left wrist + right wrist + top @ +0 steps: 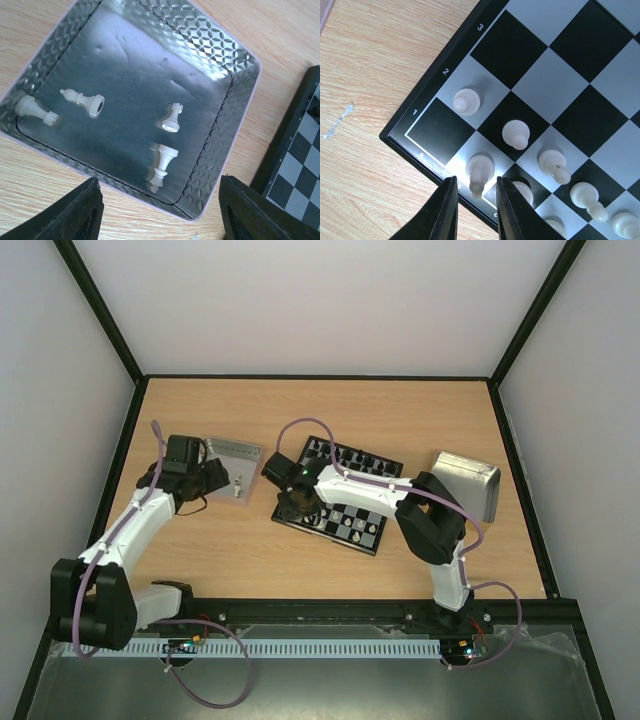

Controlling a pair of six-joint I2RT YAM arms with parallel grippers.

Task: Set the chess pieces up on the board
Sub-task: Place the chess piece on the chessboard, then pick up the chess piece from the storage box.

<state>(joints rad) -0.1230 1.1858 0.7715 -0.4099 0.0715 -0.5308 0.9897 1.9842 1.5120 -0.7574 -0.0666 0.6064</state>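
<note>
The left gripper goes down and to the right in the top view next, onto the notched piece's base, which lies below it, turned toward my fingers.
The board (345,512) lies at the table's middle, with cream-white chess pieces along its near side. In the right wrist view, a white piece (480,169) stands upright on a pale square in the board's (570,40) corner row. My right gripper (476,181) is open, one finger on each side of that piece with a small gap to each. White pawns (466,101) (516,134) stand in the row behind. My left gripper (160,180) hangs open over a metal tray (220,55) holding several white pieces, one (162,165) lying just ahead of the jaws.
The left tray (235,455) sits left of the board, a second metal tray (468,480) to its right. Other loose white pieces (82,100) (172,119) lie on their sides in the left tray. The board's edge (300,155) lies close to that tray's right corner.
</note>
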